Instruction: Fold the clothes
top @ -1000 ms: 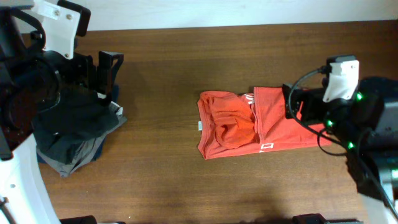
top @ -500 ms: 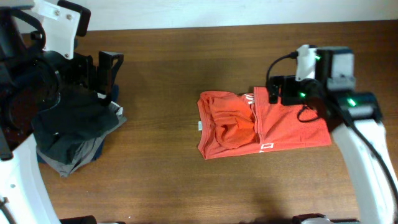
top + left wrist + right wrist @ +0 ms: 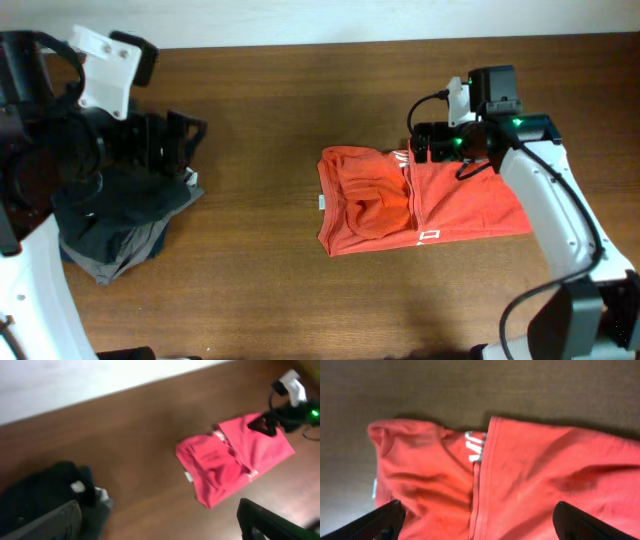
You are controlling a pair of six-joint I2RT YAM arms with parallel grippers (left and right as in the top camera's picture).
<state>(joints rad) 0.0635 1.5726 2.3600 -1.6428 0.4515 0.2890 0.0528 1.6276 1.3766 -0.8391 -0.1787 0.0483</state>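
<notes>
The T-shirt's tagged edge (image 3: pixel 329 188) (image 3: pixel 185 462), the rumpled side, is below my left gripper and to its right in the overhead view, so my left gripper should sweep across and down onto it.
The red-orange T-shirt (image 3: pixel 420 200) lies partly folded on the table, right of centre, with white lettering and a small white tag at its left edge. It also shows in the left wrist view (image 3: pixel 232 457) and fills the right wrist view (image 3: pixel 510 480). My right gripper (image 3: pixel 425 143) is open, hovering over the shirt's top edge near the fold seam; in its own view the fingers (image 3: pixel 480 522) are spread wide above the cloth. My left gripper (image 3: pixel 170 140) is open and empty at the far left, over the dark clothes pile.
A pile of black, navy and grey garments (image 3: pixel 115 215) lies at the table's left side, also seen in the left wrist view (image 3: pixel 45 495). The wooden table (image 3: pixel 260 120) has a pale wall beyond its back edge.
My right arm has swung left and down from the shirt's right end to its top edge near the seam. The left arm has shifted slightly. The shirt has not moved.
</notes>
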